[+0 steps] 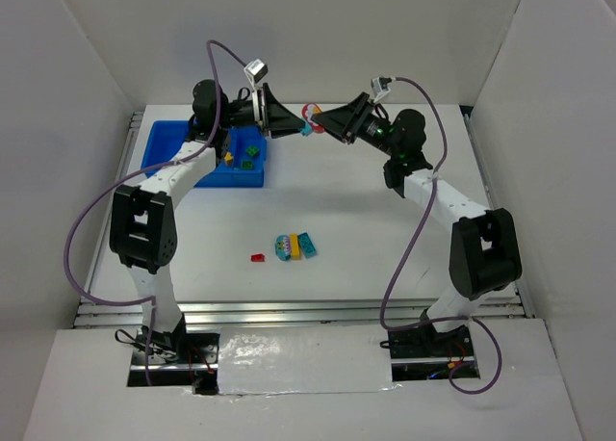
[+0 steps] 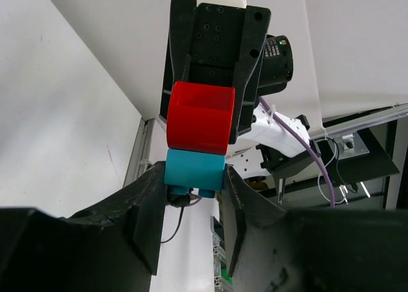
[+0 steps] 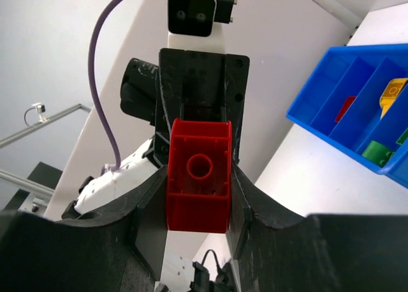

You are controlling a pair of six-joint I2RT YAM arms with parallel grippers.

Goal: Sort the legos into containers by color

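My left gripper pulls the cyan lego off the red one next, then swings over the tray's end section (image 1: 163,146), tilts down and lowers, since that section is empty.
A red lego (image 3: 199,174) and a cyan lego (image 2: 194,169) are stuck together and held in the air between both arms, behind the table's middle (image 1: 310,119). My left gripper (image 2: 194,177) is shut on the cyan lego, its fingers pressing both sides. From the opposite side, my right gripper (image 3: 199,183) is shut on the red lego (image 2: 200,116). The blue tray of containers (image 1: 159,147) sits at the back left, below the left arm. It holds a yellow lego (image 1: 229,157) and a green lego (image 1: 250,152).
On the table in front lie a loose red lego (image 1: 258,258) and a small cluster of cyan, yellow and green legos (image 1: 295,246). The right wrist view shows the tray (image 3: 357,75) with a red lego (image 3: 345,107), a yellow one (image 3: 392,88) and a green one (image 3: 376,153) in separate compartments.
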